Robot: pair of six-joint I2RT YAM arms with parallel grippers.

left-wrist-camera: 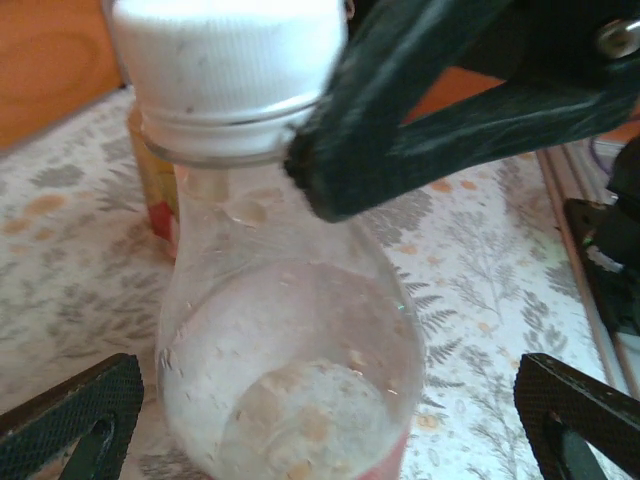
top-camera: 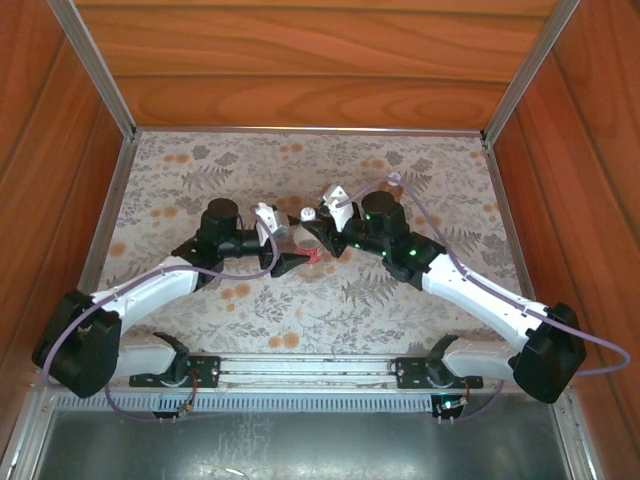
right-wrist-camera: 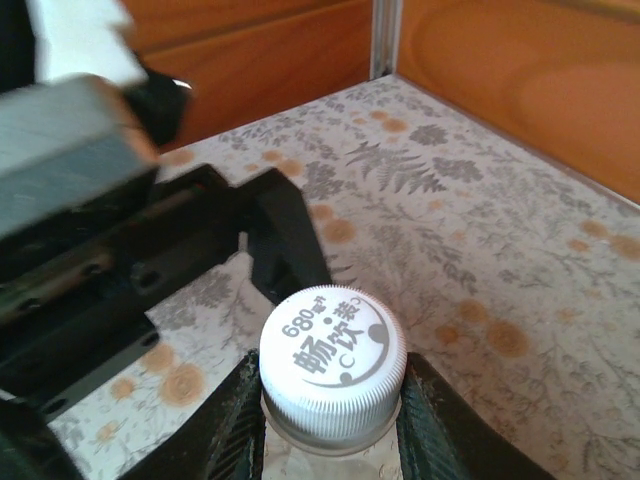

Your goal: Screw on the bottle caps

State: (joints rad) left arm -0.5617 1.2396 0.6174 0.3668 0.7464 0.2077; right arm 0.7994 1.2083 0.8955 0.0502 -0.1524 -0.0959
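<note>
The white cap [left-wrist-camera: 228, 60] is already on the bottle's neck, so my right gripper should carry the bottle outward onto the open cloth beyond, stand it upright and let go.
A clear bottle [left-wrist-camera: 290, 360] with a red label is held above the table with a white cap [left-wrist-camera: 228, 60] on its neck. The cap's printed top [right-wrist-camera: 333, 350] faces the right wrist camera. My right gripper [right-wrist-camera: 333, 432] is shut on the bottle's neck just under the cap, one finger [left-wrist-camera: 400, 130] crossing in front of it. My left gripper [left-wrist-camera: 320, 430] is open, its two fingertips [left-wrist-camera: 70, 420] wide apart on either side of the bottle's body without touching it. In the top view both grippers meet at the bottle [top-camera: 316, 250] mid-table. A tan-orange labelled bottle [left-wrist-camera: 155, 195] stands well to the right of the clear one and further back, partly hidden by the right arm.
The floral tablecloth [top-camera: 420, 190] is ringed by wooden walls [top-camera: 300, 60] and metal corner posts [top-camera: 520, 70]. A metal rail [top-camera: 300, 370] with both arm bases runs along the near edge. Open cloth lies to the far left, far right and behind the bottles.
</note>
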